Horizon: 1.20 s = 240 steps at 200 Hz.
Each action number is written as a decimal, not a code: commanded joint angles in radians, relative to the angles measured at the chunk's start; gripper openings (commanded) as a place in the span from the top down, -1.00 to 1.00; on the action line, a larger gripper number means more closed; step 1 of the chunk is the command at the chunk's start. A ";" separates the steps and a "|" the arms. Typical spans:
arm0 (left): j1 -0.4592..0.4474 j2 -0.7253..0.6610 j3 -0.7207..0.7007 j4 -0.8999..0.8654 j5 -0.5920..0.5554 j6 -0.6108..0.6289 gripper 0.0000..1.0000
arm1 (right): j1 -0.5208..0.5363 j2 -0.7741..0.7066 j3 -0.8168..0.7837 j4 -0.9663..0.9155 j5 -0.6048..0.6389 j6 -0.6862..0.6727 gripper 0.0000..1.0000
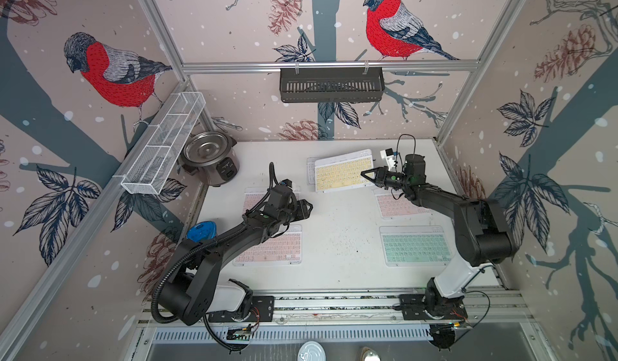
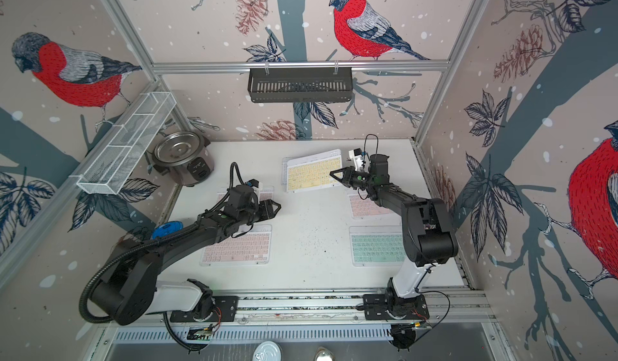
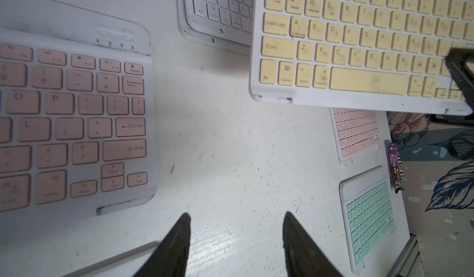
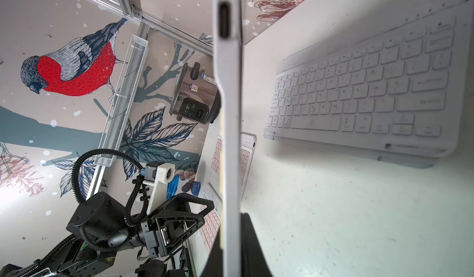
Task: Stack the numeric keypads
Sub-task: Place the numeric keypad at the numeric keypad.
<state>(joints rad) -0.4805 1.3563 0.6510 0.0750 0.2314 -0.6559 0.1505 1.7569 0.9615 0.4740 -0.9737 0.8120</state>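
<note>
I will carry the yellow keypad outward with my right gripper, toward the rice cooker, and down onto the white keypad (image 1: 311, 170) (image 4: 359, 96) to let it go there, because the end of the white one is uncovered.
My right gripper (image 1: 366, 175) (image 4: 232, 227) is shut on the right edge of a yellow keypad (image 1: 342, 172) (image 2: 312, 173) (image 3: 359, 44), seen edge-on in the right wrist view (image 4: 230, 108). It hangs tilted above a white keypad (image 1: 311, 170) (image 4: 359, 96) at the back of the table. Pink keypads lie at front left (image 1: 271, 249), under the left wrist (image 3: 71, 119) and at the right (image 1: 398, 205). A mint keypad (image 1: 414, 245) lies front right. My left gripper (image 1: 309, 207) (image 3: 237, 216) stands open over bare table, holding nothing.
A rice cooker (image 1: 209, 158) stands at the back left under a white wire basket (image 1: 164, 142). A black basket (image 1: 331, 85) hangs on the back wall. A blue object (image 1: 200, 230) sits on the table at its left edge. A purple wrapper (image 3: 395, 165) lies by the right edge.
</note>
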 commanded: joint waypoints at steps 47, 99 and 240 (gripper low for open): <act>0.023 0.000 -0.001 -0.023 -0.018 -0.001 -0.15 | 0.002 0.243 0.197 0.228 -0.072 0.156 0.85; 0.045 0.009 -0.001 -0.025 -0.014 0.004 -0.15 | 0.012 0.378 0.325 0.209 -0.068 0.167 0.86; 0.055 0.055 0.007 -0.014 -0.006 0.011 -0.15 | 0.007 0.492 0.465 -0.040 -0.010 0.020 0.77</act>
<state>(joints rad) -0.4274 1.4063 0.6510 0.0494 0.2314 -0.6533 0.1585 2.2391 1.3972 0.4629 -0.9928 0.8837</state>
